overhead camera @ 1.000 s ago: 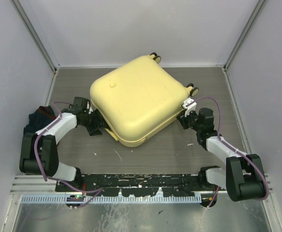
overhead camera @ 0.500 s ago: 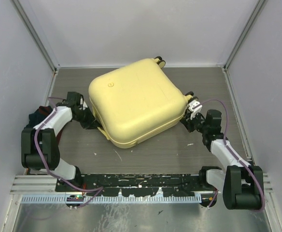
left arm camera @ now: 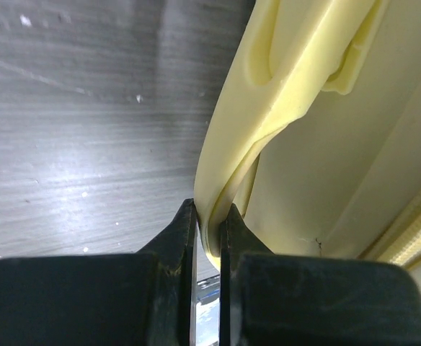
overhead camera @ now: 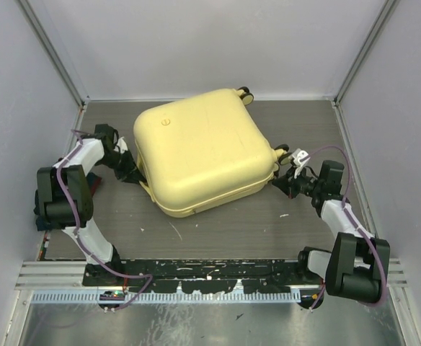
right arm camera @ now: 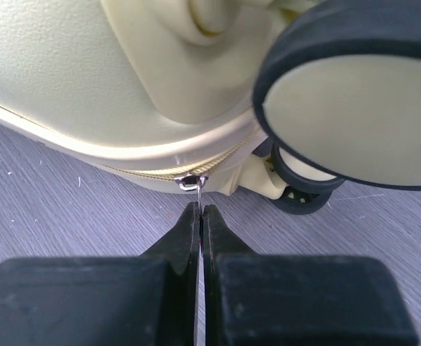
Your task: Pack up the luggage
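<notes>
The luggage is shut and the zipper pull is by the wheels, so the robot's left gripper will next move outward with the yellow side handle and then open.
The luggage, a pale yellow hard-shell suitcase, lies shut and flat in the middle of the table, wheels at the far right. My left gripper is at its left side, shut on the yellow side handle. My right gripper is at its right near corner, shut on the thin metal zipper pull that hangs from the zip. A black wheel fills the upper right of the right wrist view.
Grey walls close the table on three sides. A dark cloth shows at the left edge behind the left arm. A metal rail runs along the near edge.
The suitcase has turned clockwise and shifted a little. My left gripper moved back along its left side; my right gripper moved a little to the right with the zipper pull.
</notes>
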